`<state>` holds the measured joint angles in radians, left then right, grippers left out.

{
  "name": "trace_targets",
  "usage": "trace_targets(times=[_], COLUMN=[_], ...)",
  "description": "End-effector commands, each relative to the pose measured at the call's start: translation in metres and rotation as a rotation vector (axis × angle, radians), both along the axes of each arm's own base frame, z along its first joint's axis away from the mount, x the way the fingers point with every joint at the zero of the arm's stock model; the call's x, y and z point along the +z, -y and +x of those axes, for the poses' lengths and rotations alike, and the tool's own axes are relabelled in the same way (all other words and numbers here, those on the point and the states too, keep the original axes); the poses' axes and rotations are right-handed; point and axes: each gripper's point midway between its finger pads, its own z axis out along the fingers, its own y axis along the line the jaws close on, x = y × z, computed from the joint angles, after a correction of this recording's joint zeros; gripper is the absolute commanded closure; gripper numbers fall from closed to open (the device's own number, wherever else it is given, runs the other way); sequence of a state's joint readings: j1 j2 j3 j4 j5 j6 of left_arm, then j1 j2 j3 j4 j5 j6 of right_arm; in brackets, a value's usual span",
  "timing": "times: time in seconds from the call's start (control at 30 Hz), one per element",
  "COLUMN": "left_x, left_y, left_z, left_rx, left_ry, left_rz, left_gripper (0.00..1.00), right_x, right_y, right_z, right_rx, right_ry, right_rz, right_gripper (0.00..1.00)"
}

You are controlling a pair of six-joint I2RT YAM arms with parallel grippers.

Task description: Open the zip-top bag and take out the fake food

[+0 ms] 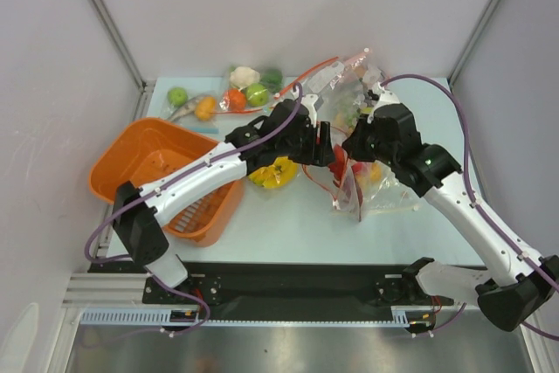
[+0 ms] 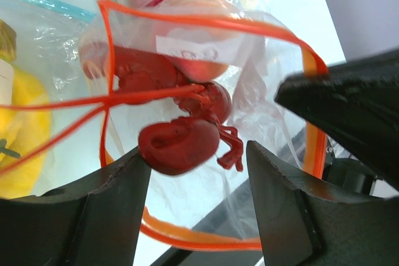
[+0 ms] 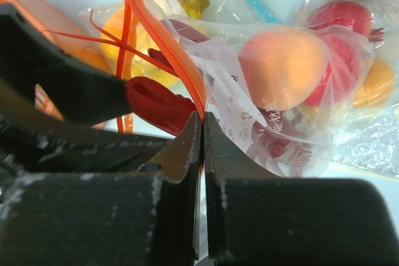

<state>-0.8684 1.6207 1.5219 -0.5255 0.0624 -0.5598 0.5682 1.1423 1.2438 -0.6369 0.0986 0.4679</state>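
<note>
I should next move my left gripper's fingers gently onward around the lobster's rounded near end (image 1: pixel 336 162) (image 2: pixel 178 146) and close them, because that end is just beyond the fingers and faces the gap between them.
The zip-top bag (image 1: pixel 384 194) lies at mid-table with its orange-red zip strip (image 2: pixel 206 24) spread into a wide loop. My right gripper (image 3: pixel 202 116) is shut on that strip at the mouth's edge and holds it up. My left gripper (image 2: pixel 194 151) is open at the mouth. The dark-red lobster (image 2: pixel 177 144) curls just beyond its fingertips, one of its claws close to the left finger (image 2: pixel 112 204). I cannot tell if they touch. Deeper in the bag sit a peach-orange fruit (image 3: pixel 283 66) and a red apple (image 3: pixel 340 20). In the top view the two grippers nearly meet, left gripper (image 1: pixel 325 150) and right gripper (image 1: pixel 354 141).
An orange basket (image 1: pixel 148 163) stands at the left under my left arm. A bag with a yellow bell pepper lies beside the left gripper. Cauliflower (image 1: pixel 244 74), green fruits (image 1: pixel 178 95) and another clear bag (image 1: pixel 345 85) sit along the back.
</note>
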Motion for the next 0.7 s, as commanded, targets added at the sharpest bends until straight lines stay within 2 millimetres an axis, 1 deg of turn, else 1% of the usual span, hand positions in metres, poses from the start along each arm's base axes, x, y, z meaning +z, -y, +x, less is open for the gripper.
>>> trace_targets(times=[0.0,0.07,0.1,0.17,0.2,0.27,0.3,0.33,0.43,0.47,0.53,0.57,0.63,0.67], left_x=[0.003,0.0,-0.001,-0.004,-0.005,-0.006,-0.008,-0.01,-0.014,-0.014,-0.013,-0.012,-0.009,-0.011], left_y=[0.006,0.007,0.007,0.007,0.007,0.008,0.007,0.007,0.006,0.006,0.006,0.005,0.007,0.007], left_z=[0.012,0.013,0.013,0.015,0.016,0.017,0.018,0.018,0.021,0.021,0.023,0.023,0.023,0.022], left_rx=[0.02,0.019,0.019,0.021,0.023,0.024,0.025,0.025,0.027,0.025,0.027,0.028,0.027,0.024], left_ry=[0.015,0.011,0.011,0.008,0.008,0.007,0.005,0.003,-0.01,-0.013,-0.021,-0.023,-0.031,-0.039], left_rz=[-0.031,-0.026,-0.024,-0.019,-0.019,-0.016,-0.013,-0.011,-0.014,-0.015,-0.031,-0.036,-0.06,-0.065], left_gripper=[0.35,0.37,0.41,0.44,0.49,0.54,0.59,0.61,0.67,0.71,0.74,0.78,0.82,0.86], right_x=[0.02,0.021,0.022,0.023,0.024,0.023,0.023,0.02,0.019,0.018,0.018,0.018,0.016,0.014], right_y=[-0.007,-0.008,-0.009,-0.011,-0.011,-0.012,-0.012,-0.012,-0.012,-0.012,-0.011,-0.012,-0.012,-0.012], right_z=[-0.003,-0.004,-0.004,-0.007,-0.008,-0.011,-0.011,-0.012,-0.016,-0.017,-0.018,-0.018,-0.018,-0.018], right_rx=[0.041,0.049,0.055,0.068,0.07,0.08,0.084,0.085,0.098,0.1,0.105,0.109,0.111,0.113], right_ry=[0.071,0.077,0.078,0.083,0.087,0.086,0.086,0.079,0.084,0.083,0.088,0.086,0.08,0.074], right_rz=[0.04,0.045,0.048,0.052,0.054,0.055,0.055,0.052,0.058,0.06,0.055,0.052,0.046,0.045], right_gripper=[1.0,1.0,1.0,1.0,1.0,1.0,1.0,1.0,1.0,1.0,1.0,1.0,1.0,1.0])
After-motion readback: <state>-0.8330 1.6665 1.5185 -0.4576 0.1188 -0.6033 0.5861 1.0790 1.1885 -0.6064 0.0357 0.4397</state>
